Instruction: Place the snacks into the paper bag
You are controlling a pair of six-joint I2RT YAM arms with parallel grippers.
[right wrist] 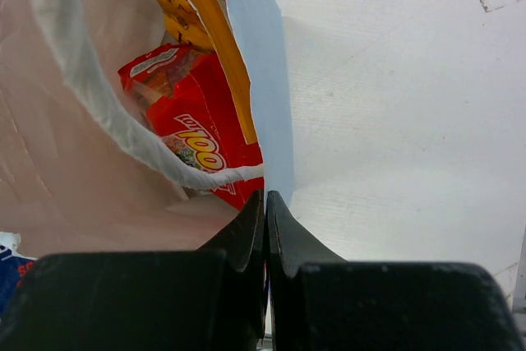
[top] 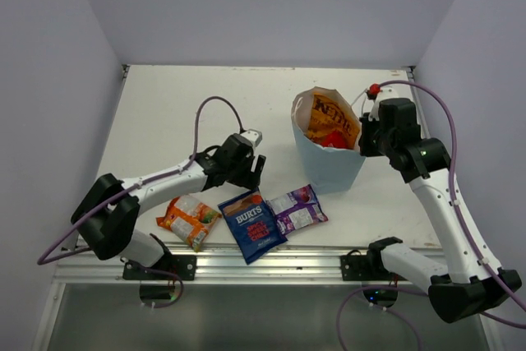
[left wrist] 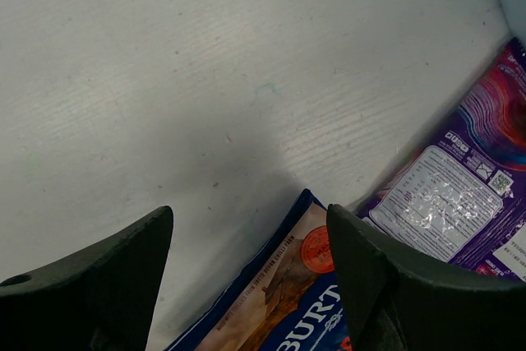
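My left gripper moves down and slightly back onto the top edge of the blue Burts bag (left wrist: 261,265) next. The blue bag's corner shows between my open fingers.
The light blue paper bag (top: 330,162) stands upright right of centre, holding the orange Kettle bag (top: 332,120) and the red packet (top: 332,138). My right gripper (top: 367,133) is shut on the bag's right rim; in the right wrist view the rim (right wrist: 261,104) runs into the closed fingertips (right wrist: 265,200), with the red packet (right wrist: 201,133) inside. My left gripper (top: 253,168) is open just above the top edge of the blue Burts bag (top: 252,224), which also shows in the left wrist view (left wrist: 288,302). The purple-white packet (top: 297,209) and the orange-white packet (top: 189,219) lie flat near the front.
The table's front metal rail (top: 263,260) runs just below the packets. White enclosure walls stand at the left, back and right. A red knob (top: 374,89) sits behind the right arm. The purple cables loop above both arms.
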